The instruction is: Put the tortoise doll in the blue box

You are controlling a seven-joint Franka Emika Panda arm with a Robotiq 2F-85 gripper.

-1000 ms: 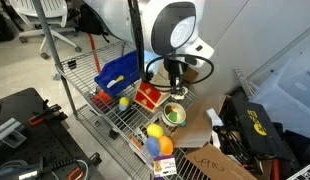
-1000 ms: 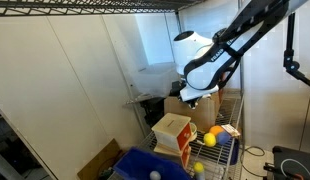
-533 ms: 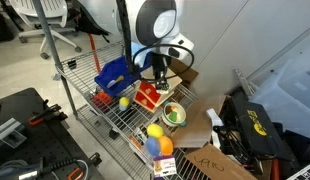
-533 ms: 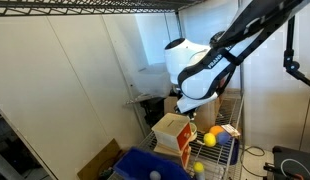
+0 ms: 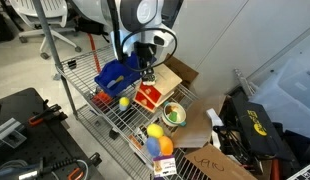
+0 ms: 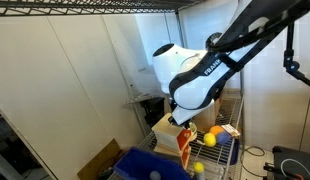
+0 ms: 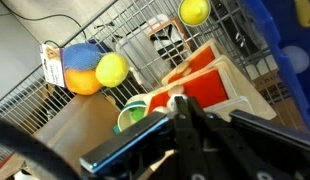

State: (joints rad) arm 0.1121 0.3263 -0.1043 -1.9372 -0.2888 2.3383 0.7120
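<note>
My fingers overhang the small wooden chest (image 5: 148, 96) with red drawers. Next, the gripper moves off it, toward the right in the wrist view, and releases over the blue box's open inside.
My gripper (image 5: 147, 75) hangs over the wire shelf, right above the small red-and-tan chest of drawers (image 5: 148, 96). In the wrist view its dark fingers (image 7: 178, 103) are close together, with only a small pale piece between the tips. That piece seems to be the tortoise doll; the rest of it is hidden. The small chest (image 7: 210, 75) lies just beyond the fingertips and the blue box (image 7: 290, 40) is at the right edge. In an exterior view the gripper (image 6: 181, 122) is just above the chest (image 6: 190, 143), with the blue box (image 6: 145, 165) in front.
A round green-and-white bowl-like thing (image 5: 174, 113) sits on the shelf beside the chest and shows in the wrist view (image 7: 135, 112). A tan cardboard box (image 5: 180, 72) stands behind. Yellow balls (image 5: 123, 101) (image 7: 194, 11) and an orange and a blue ball (image 7: 80, 68) lie on the wire racks.
The arm has swung from above the green round thing across the small chest towards the blue box. The green thing and the chest have not moved.
</note>
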